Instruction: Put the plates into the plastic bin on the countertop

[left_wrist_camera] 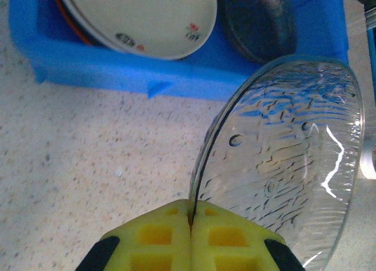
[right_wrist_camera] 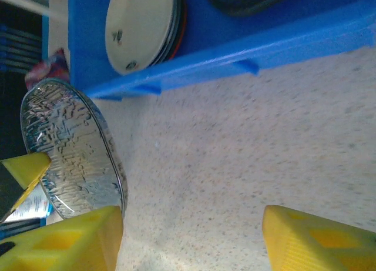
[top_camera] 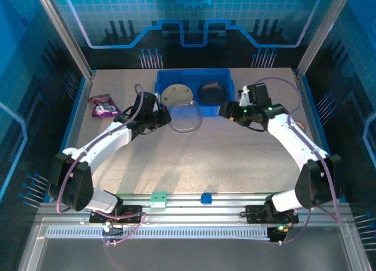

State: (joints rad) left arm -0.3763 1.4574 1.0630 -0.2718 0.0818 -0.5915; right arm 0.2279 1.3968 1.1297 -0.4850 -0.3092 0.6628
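The translucent plate (top_camera: 185, 117) still hangs outside the bin, so my left gripper needs to carry it outward over the bin's near side and lower it onto the dark plate (top_camera: 212, 93).
The blue plastic bin (top_camera: 192, 77) sits at the back of the countertop (top_camera: 223, 153). Inside it, a stack topped by a cream floral plate (top_camera: 177, 95) lies on the left and a dark plate (top_camera: 211, 91) on the right. My left gripper (top_camera: 163, 115) is shut on the rim of a smoky translucent plate (top_camera: 185, 117), held tilted just in front of the bin's near wall. In the left wrist view the plate (left_wrist_camera: 288, 159) rises from the closed yellow fingertips (left_wrist_camera: 170, 224) towards the bin (left_wrist_camera: 117, 65). My right gripper (top_camera: 226, 110) stands open over bare countertop, near the bin's right front corner, with nothing between its fingers (right_wrist_camera: 305, 233).
A purple snack packet (top_camera: 104, 105) lies at the left of the countertop. A green block (top_camera: 158, 197) and a blue block (top_camera: 206, 198) sit on the front rail. The right wrist view has the translucent plate (right_wrist_camera: 70, 147) at its left and the bin wall (right_wrist_camera: 235, 47) above.
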